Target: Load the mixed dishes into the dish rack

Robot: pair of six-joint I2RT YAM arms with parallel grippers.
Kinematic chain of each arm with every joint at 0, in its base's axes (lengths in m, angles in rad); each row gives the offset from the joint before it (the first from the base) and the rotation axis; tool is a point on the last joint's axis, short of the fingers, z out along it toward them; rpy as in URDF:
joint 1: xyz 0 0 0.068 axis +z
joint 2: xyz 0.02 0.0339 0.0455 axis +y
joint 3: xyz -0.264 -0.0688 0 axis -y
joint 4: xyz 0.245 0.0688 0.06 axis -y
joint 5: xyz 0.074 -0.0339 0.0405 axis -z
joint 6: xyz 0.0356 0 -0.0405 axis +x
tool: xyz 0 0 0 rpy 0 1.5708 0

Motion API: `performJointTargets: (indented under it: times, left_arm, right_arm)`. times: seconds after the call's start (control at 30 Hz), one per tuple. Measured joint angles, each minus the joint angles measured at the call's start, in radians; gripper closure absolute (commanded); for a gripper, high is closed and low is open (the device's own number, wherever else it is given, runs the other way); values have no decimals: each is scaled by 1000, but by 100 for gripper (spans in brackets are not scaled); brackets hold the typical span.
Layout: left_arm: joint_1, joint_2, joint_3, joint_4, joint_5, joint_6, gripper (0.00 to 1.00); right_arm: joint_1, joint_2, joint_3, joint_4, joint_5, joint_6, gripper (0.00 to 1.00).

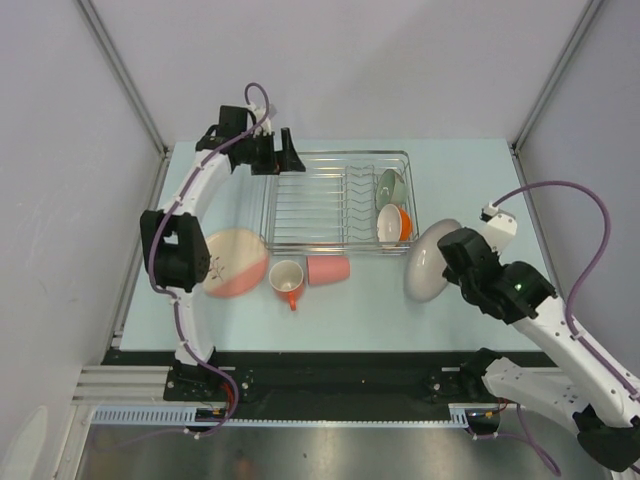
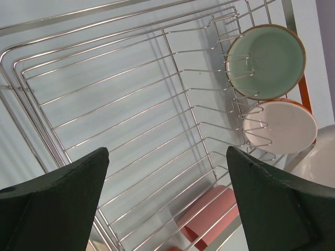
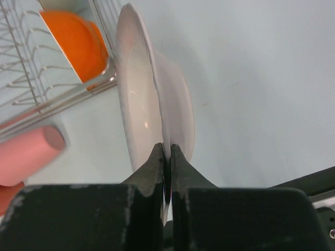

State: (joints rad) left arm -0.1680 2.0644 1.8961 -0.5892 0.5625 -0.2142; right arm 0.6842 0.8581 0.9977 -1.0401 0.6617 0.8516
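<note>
The rack's empty far side (image 1: 342,166) is outward and to the left in the top view, so the robot's right gripper will next carry the plate there and let go of it.
The dish rack (image 1: 335,200) (image 2: 131,104) stands mid-table. At its right end a pale green bowl (image 1: 390,187) (image 2: 267,60) stands on edge. Beside it is a small bowl, white inside and orange outside (image 1: 404,222) (image 3: 76,36). My right gripper (image 1: 450,262) (image 3: 166,154) is shut on the rim of the large whitish plate (image 1: 428,260) (image 3: 152,99), held on edge just right of the rack. My left gripper (image 1: 280,150) (image 2: 167,178) hangs open over the rack's left end, holding nothing.
On the table in front of the rack lie the pink plate (image 1: 235,262), the orange-handled white mug (image 1: 287,277) and the pink tumbler (image 1: 327,270) (image 2: 209,219) (image 3: 29,151) on its side. Grey walls close in the table's left, back and right.
</note>
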Motion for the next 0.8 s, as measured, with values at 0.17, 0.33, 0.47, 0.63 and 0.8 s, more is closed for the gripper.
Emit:
performJointTargets:
  times: [0.17,0.33,0.47,0.63,0.8]
  left_arm:
    - [8,-28,30,-92,8,43,0]
    - [9,-47,71,-211,-23,100,1]
    - [10,-104,46,-248,-109,146,0]
    - [16,-231,-91,-206,-205,170,0]
    - [31,-292,-192,-153,-248,160,0]
  right_arm:
    - [2,-3,128,-50,97,-20,100]
    - [2,28,258,-40,216,-91,100]
    - [-14,42,288,84,301,-244,100]
    - [-105,72,271,356,285,-469,100]
    - [-260,219,281,572,145,-627,100]
